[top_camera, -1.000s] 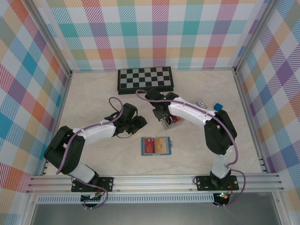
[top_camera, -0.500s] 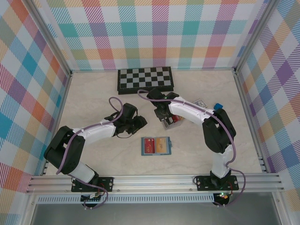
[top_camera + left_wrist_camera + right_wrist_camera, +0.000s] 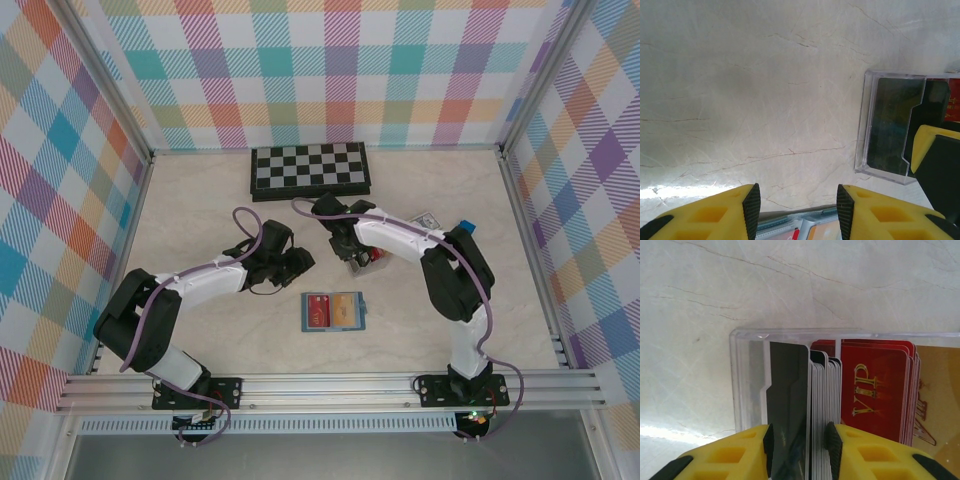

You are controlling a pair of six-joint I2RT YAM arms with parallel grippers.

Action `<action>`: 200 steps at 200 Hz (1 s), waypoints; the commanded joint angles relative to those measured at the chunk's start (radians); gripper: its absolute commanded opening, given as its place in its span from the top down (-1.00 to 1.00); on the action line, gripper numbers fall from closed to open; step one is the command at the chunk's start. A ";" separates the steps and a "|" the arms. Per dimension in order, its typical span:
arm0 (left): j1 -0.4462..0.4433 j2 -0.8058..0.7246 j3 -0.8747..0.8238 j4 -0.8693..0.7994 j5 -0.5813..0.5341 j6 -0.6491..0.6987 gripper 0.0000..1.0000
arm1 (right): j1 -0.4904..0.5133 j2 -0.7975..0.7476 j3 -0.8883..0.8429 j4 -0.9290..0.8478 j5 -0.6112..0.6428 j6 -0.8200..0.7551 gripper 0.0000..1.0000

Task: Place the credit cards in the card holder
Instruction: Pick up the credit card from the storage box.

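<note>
The dark card (image 3: 805, 425) has its edge between my right gripper's open fingers already, so they will shift slightly sideways toward the red VIP cards and close on it.
The teal card holder (image 3: 333, 311) lies open on the table with a red card (image 3: 318, 311) and a tan card (image 3: 346, 308) in it; its edge shows under my left gripper (image 3: 805, 231). More credit cards stand on edge in a clear box (image 3: 742, 385): red VIP ones (image 3: 875, 385) and tan ones (image 3: 939, 390). My right gripper (image 3: 800, 440) is open over that box (image 3: 368, 258), its jaws on either side of a dark card (image 3: 787, 390) and several white-edged cards. My left gripper (image 3: 797, 205) is open and holds nothing, left of the box (image 3: 298, 262).
A folded chessboard (image 3: 310, 170) lies at the back. A small patterned card (image 3: 425, 220) and a blue object (image 3: 465, 228) lie behind the right arm. Checked walls and metal rails enclose the table on three sides.
The right gripper has come down over the clear box and its jaws have narrowed. The left arm and the card holder have not moved.
</note>
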 commanded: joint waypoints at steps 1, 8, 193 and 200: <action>0.009 -0.001 0.009 0.013 0.011 0.007 0.08 | -0.007 0.019 0.000 -0.022 0.047 -0.012 0.28; 0.009 -0.002 0.007 0.014 0.011 0.007 0.08 | -0.007 0.023 0.000 -0.025 0.061 -0.011 0.29; 0.007 0.006 0.013 0.017 0.012 0.005 0.07 | -0.007 -0.046 -0.038 -0.013 0.115 -0.020 0.69; 0.007 0.006 0.012 0.017 0.011 0.005 0.07 | -0.007 -0.046 -0.038 -0.014 0.115 -0.019 0.69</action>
